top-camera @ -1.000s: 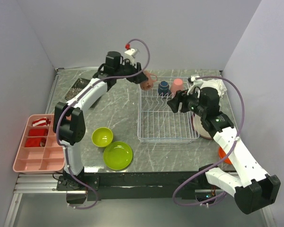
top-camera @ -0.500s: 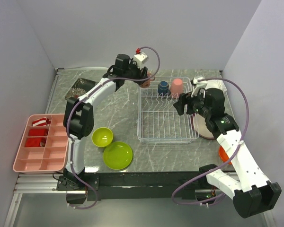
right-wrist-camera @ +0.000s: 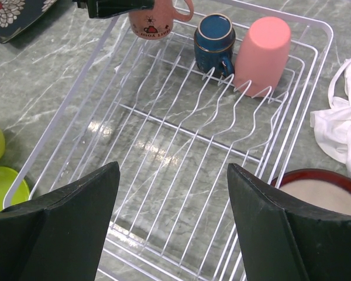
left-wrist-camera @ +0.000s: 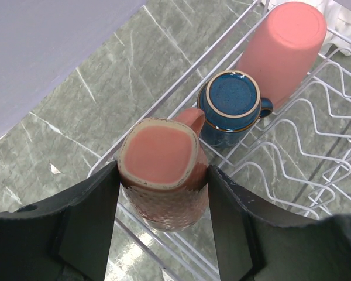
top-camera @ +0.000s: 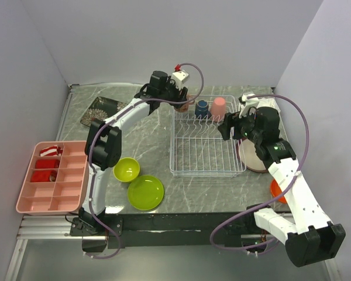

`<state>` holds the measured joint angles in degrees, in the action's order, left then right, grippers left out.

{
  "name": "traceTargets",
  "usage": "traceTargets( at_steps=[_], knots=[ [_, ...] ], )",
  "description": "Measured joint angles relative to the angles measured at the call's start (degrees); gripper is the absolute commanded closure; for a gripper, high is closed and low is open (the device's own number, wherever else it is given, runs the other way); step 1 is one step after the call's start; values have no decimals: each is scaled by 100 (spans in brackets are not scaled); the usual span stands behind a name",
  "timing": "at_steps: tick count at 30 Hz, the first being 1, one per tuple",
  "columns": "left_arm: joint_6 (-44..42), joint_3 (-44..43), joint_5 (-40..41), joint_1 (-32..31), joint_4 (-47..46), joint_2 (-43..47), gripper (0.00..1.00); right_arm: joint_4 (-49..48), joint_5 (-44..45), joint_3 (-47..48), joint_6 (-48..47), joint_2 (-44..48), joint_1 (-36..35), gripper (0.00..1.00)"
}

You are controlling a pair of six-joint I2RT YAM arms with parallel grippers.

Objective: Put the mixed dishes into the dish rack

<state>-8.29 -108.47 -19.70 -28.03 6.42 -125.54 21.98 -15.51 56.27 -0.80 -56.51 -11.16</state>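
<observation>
My left gripper lowers the salmon cup next into the rack's far corner beside the navy cup (left-wrist-camera: 229, 111), which is empty, and then opens.
My left gripper (top-camera: 181, 100) is shut on the salmon cup (left-wrist-camera: 164, 175), held upside down over the far left corner of the white dish rack (top-camera: 207, 170). The cup also shows in the right wrist view (right-wrist-camera: 152, 22). A dark navy cup (left-wrist-camera: 229, 111) and a pink cup (left-wrist-camera: 284, 50) stand upside down in the rack's far row. My right gripper (top-camera: 227, 130) is open and empty above the rack's right side. A lime green bowl (top-camera: 127, 170) and lime green plate (top-camera: 145, 192) lie left of the rack. A brown round plate (top-camera: 251, 159) lies right of the rack.
A black floral square plate (top-camera: 96, 110) lies at the far left. An orange bowl (top-camera: 276, 191) sits at the right edge under my right arm. A white rag (top-camera: 269, 106) lies at the far right. A pink divided tray (top-camera: 47, 178) hangs off the table's left.
My left gripper has carried the salmon cup rightward to the rack's far left corner. My right gripper has drawn back to the right, away from the rack's middle.
</observation>
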Motion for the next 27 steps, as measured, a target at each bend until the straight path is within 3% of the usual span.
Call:
traceTargets(
  at_steps=[18,27],
  knots=[
    [20,-151,157,-111,-352,-678,84,33,4,0,35,-98,44,18],
    [105,-98,334,-149,-439,-684,57,44,2,0,140,-293,52,18]
  ],
)
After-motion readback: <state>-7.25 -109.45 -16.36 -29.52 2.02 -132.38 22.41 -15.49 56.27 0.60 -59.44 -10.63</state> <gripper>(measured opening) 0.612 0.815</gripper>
